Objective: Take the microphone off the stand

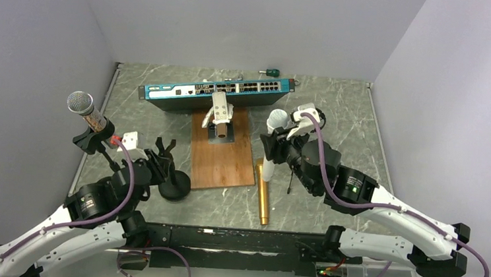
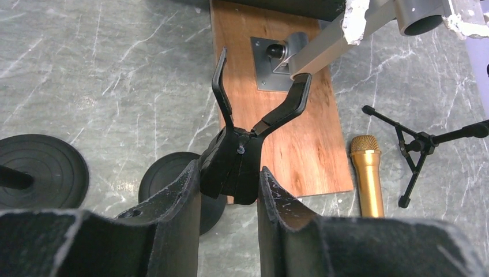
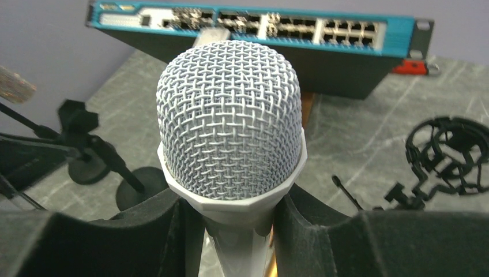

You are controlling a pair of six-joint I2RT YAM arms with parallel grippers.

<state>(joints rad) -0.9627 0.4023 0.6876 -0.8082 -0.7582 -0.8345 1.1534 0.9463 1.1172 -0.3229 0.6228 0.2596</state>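
Observation:
My right gripper tilts downward next, lowers the upright white microphone flat onto the bare tabletop [image 1: 279,199] below it beside the gold microphone, and lets go of it there.
A white microphone [image 1: 277,120] with a silver mesh head [image 3: 230,121] stands upright in my right gripper [image 1: 279,136], off any stand, at the right of the wooden board. The right gripper [image 3: 239,225] is shut on its body just under the head. The black stand has a round base [image 1: 175,186] and an empty forked clip [image 2: 239,164]. My left gripper [image 2: 229,196] is shut on the lower part of that clip, with a finger [image 2: 187,199] on each side. The stand's base [image 2: 158,179] shows below the clip.
A second microphone [image 1: 81,104] sits in another stand at the far left, with a base disc [image 2: 40,170]. A gold microphone [image 1: 263,193] lies by the wooden board [image 1: 221,156]. A small tripod [image 2: 418,150] lies to its right. A blue network switch [image 1: 216,93] spans the back.

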